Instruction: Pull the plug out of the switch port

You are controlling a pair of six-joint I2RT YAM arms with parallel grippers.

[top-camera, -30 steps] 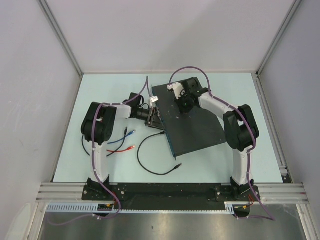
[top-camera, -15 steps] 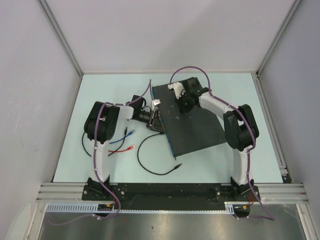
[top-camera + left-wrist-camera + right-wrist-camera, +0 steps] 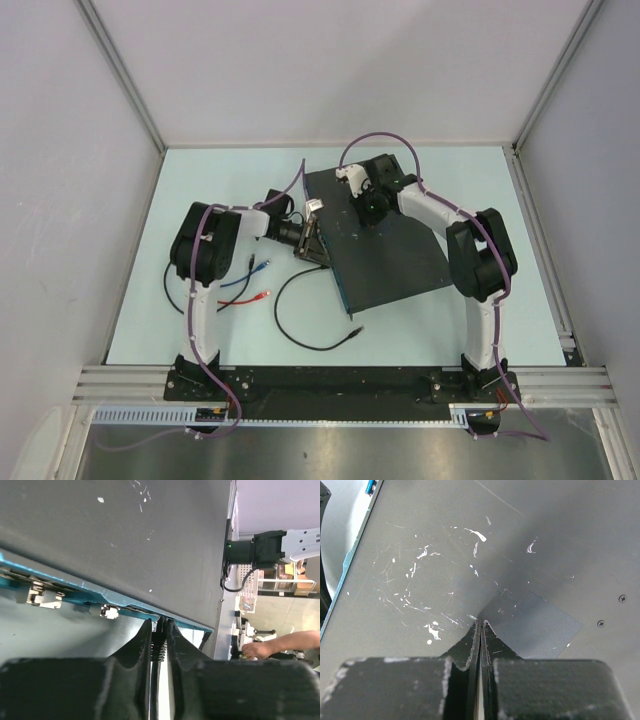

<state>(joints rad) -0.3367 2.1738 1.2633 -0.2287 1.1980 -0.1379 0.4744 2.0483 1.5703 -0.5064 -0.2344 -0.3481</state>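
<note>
My left gripper is to pull the plug off the switch's blue edge next, toward the loose cables, and then let go of it, since the cables lie to its left in the top view.
The switch [image 3: 385, 240] is a flat black box with a scuffed top, lying at an angle in the middle of the table. Its bluish socket edge [image 3: 75, 582] faces left. My left gripper [image 3: 312, 240] is at that edge, shut on the black plug [image 3: 159, 641], whose ribbed boot sits between the fingers. The plug's tip reaches the blue edge; the socket itself is hidden. The plug's black cable [image 3: 300, 300] loops toward the front. My right gripper [image 3: 368, 212] is shut and empty, tips down against the switch's top [image 3: 445, 555].
A blue-tipped cable [image 3: 262, 267] and a red-tipped cable [image 3: 263, 295] lie loose on the table beside the left arm. Grey walls enclose the table on three sides. The black cable's free end [image 3: 357, 331] lies near the switch's front corner.
My left gripper has shifted slightly right, closer to the switch's socket edge. The right arm and the switch have not moved.
</note>
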